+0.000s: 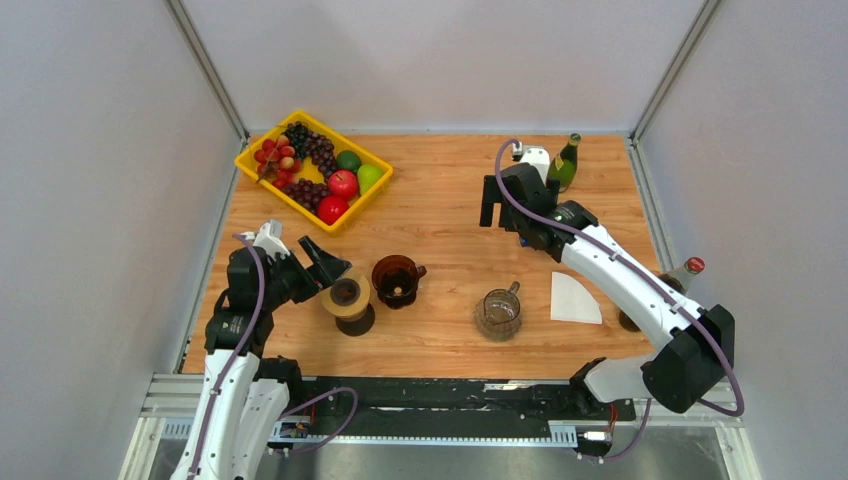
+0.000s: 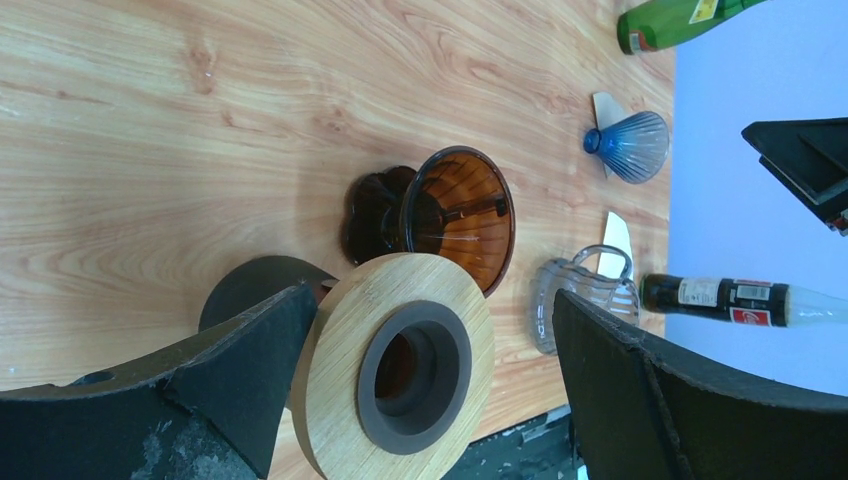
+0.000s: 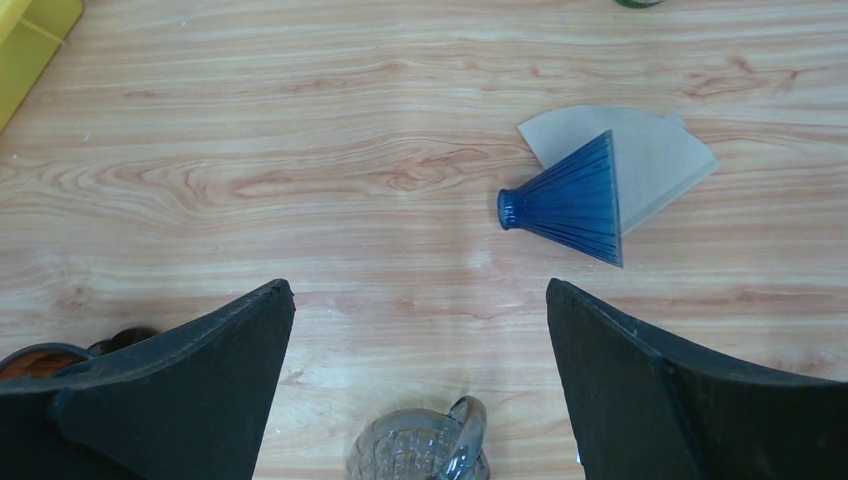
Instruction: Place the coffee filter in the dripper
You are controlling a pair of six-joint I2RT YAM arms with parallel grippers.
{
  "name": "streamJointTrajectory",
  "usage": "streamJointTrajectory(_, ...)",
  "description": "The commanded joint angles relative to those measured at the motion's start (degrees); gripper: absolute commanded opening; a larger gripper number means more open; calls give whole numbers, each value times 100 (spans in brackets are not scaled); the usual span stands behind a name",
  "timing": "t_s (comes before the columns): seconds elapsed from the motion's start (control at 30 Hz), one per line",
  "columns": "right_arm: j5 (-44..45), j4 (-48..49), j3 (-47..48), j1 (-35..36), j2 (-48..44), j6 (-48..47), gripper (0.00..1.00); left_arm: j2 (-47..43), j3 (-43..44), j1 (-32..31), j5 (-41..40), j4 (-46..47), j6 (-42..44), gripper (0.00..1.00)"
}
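Note:
The tipped dripper covers part of the second filter, so my right gripper should move down toward the right in the wrist view next, onto the blue dripper's upper rim.
A white paper coffee filter lies flat on the table at the right, and shows in the left wrist view. A second filter lies under a blue ribbed dripper tipped on its side. An amber dripper stands upright at centre, next to a wooden ring stand. A clear glass jug stands right of centre. My left gripper is open, with its jaws either side of the wooden ring. My right gripper is open and empty, raised above the table.
A yellow tray of fruit sits at the back left. A green bottle stands at the back right. A dark cola bottle stands at the right edge. White walls close in three sides.

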Motion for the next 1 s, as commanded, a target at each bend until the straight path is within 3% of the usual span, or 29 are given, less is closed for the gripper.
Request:
streamJointTrajectory(0.0,263,166,-196,-172,-250,135,100,-38,-28,-24,218,224,-114,100)
streamJointTrajectory(0.23,278,184,-396,-607,-315,49,100,7,299,-25,-665,-357,217,100)
streamJointTrajectory(0.4,-72,396,-355,-1452,-30,-324,100,15,678,-22,-1511,-731,424,100)
streamJointTrajectory(0.63,-1793,972,-356,-2505,550,-519,98,36,831,-18,-1692,-887,570,100)
streamJointTrajectory(0.97,-2531,1389,-322,-2787,1524,-574,86,45,764,-22,-1805,-979,588,100)
